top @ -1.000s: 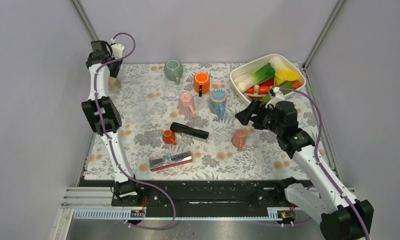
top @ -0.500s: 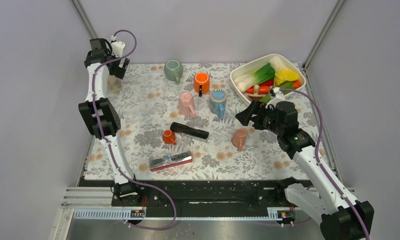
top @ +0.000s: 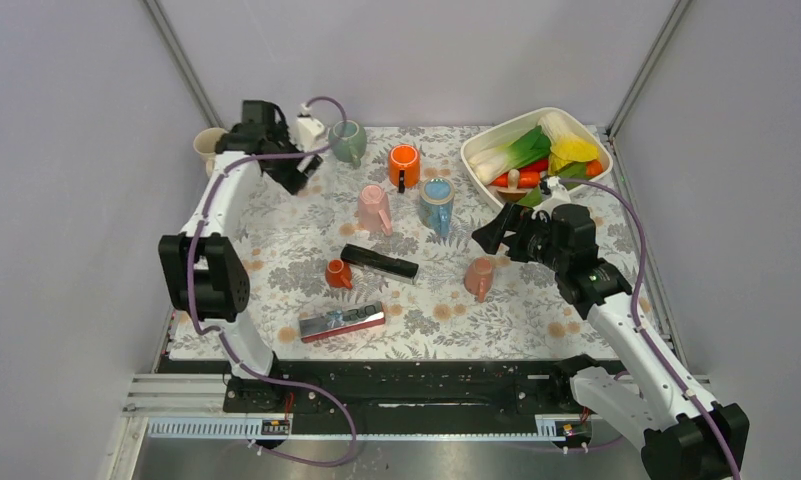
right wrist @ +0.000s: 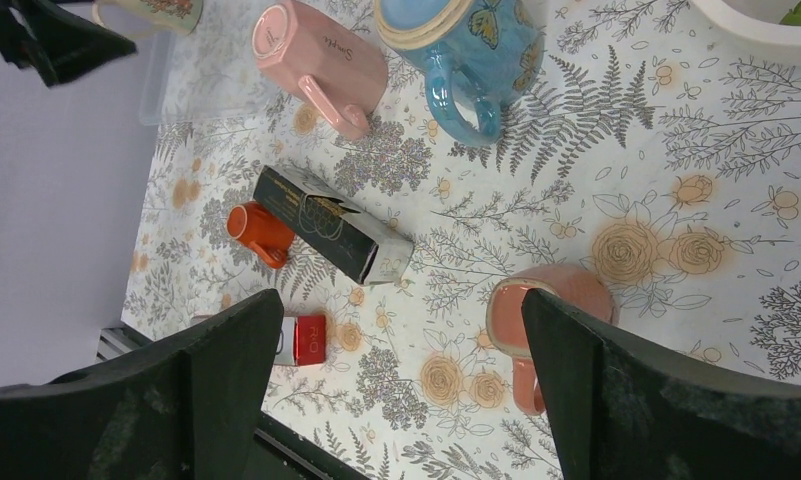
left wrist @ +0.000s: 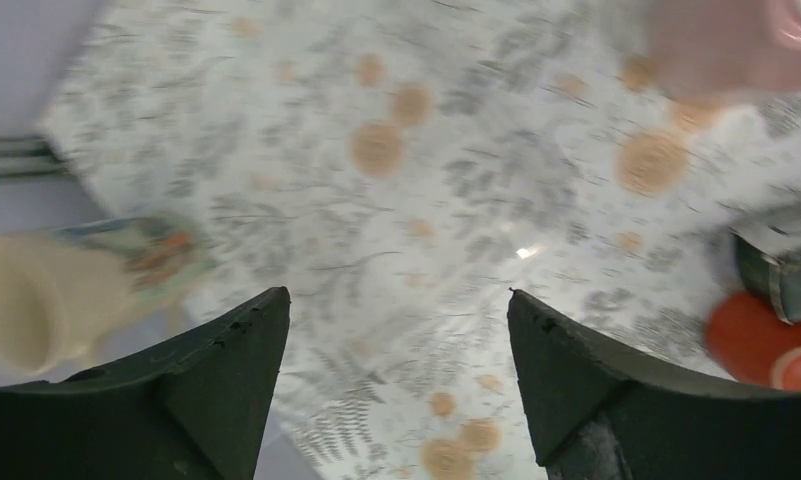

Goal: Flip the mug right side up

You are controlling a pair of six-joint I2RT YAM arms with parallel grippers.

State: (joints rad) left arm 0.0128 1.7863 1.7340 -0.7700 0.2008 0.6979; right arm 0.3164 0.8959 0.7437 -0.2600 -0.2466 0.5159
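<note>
The left gripper moves back and to the right in the top view next. Then it lowers to the small orange cup's handle, because that cup stands bottom up.
A cream mug [top: 208, 148] with a floral band stands mouth up at the far left, at the edge of the patterned mat. In the left wrist view the cream mug [left wrist: 36, 300] is a blur at the left edge. My left gripper [top: 301, 178] hangs open to its right over the mat, clear of it, and the left gripper [left wrist: 396, 295] has nothing between its fingers. My right gripper [top: 488, 232] is open above the right half of the mat. In its own view the right gripper [right wrist: 401, 300] frames a salmon mug [right wrist: 551, 295].
On the mat are a green mug [top: 347, 141], an orange mug [top: 404, 165], a pink mug [top: 374, 208], a blue mug [top: 436, 203], a small orange cup [top: 337, 273], a black box [top: 379, 263] and a red packet [top: 341, 322]. A white tub of vegetables [top: 536, 150] sits back right.
My left gripper has opened, let go of the cream mug at the back left and swung right over the mat. The right arm has stayed put.
</note>
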